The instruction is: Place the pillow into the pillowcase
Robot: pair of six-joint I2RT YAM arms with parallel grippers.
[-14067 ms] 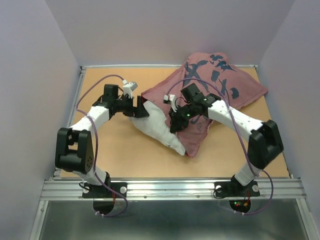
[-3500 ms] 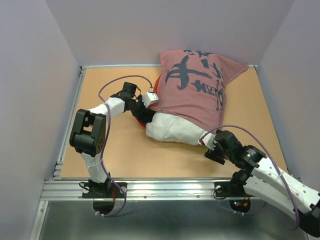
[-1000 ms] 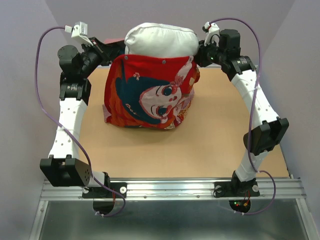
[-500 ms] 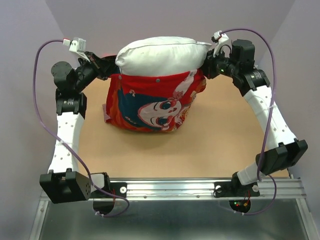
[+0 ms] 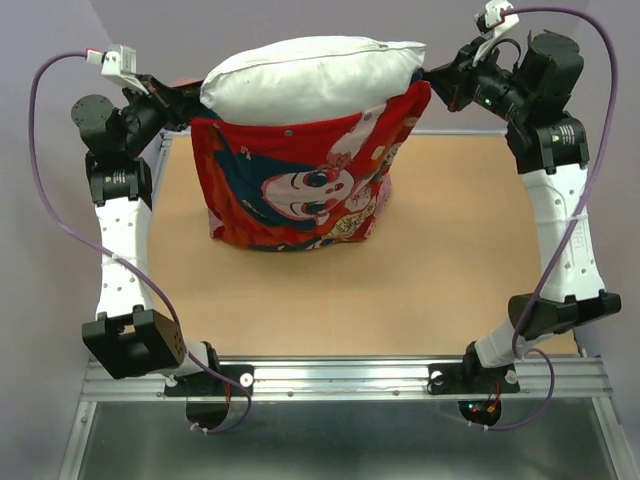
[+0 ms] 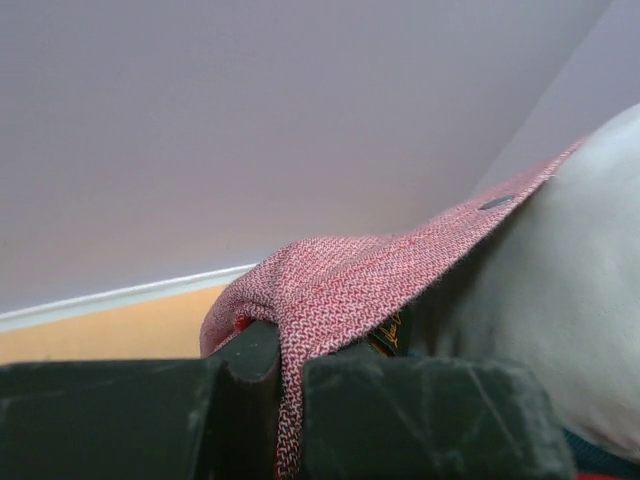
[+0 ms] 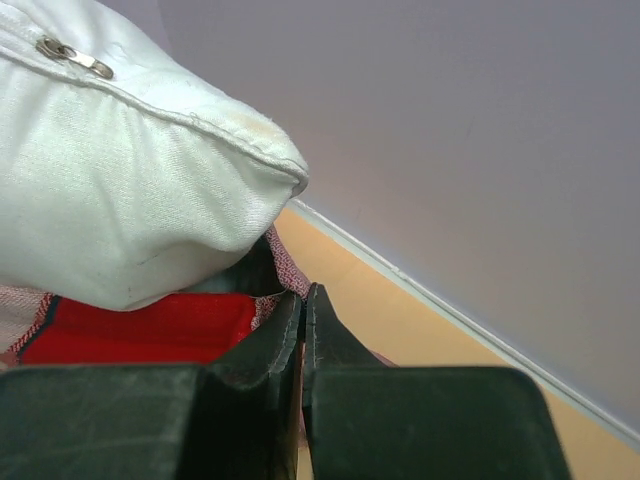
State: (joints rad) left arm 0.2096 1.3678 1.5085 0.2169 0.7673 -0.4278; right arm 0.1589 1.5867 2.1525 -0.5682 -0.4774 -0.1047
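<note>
The white pillow (image 5: 310, 75) still bulges out of the pillowcase's open top, so next I will swing the pillowcase's pinched corner (image 5: 204, 126) up, then down, with my left gripper and release it above the table.
The pillowcase (image 5: 300, 185) hangs upright above the table, its bright red cartoon face toward the top camera. The white pillow (image 5: 310, 75) bulges out of its open top edge. My left gripper (image 5: 180, 100) is shut on the case's upper left corner; in the left wrist view the pink weave (image 6: 340, 290) runs down between the two black fingers, with the pillow (image 6: 590, 300) at right. My right gripper (image 5: 437, 85) is shut on the upper right corner. The right wrist view has the pillow (image 7: 120, 190) over the red cloth (image 7: 140, 328) and a strip of weave at the shut fingertips (image 7: 306, 300).
The tan tabletop (image 5: 450, 270) lies below the hanging case, whose bottom edge rests on or near it. Lilac walls (image 5: 620, 220) close in three sides. Both arms reach high toward the back wall. A metal rail (image 5: 340, 378) runs along the near edge.
Both grippers have risen and spread apart, lifting the case higher and stretching its top edge. The right gripper stayed closed on the upper right corner. The pillow sits wider across the opening.
</note>
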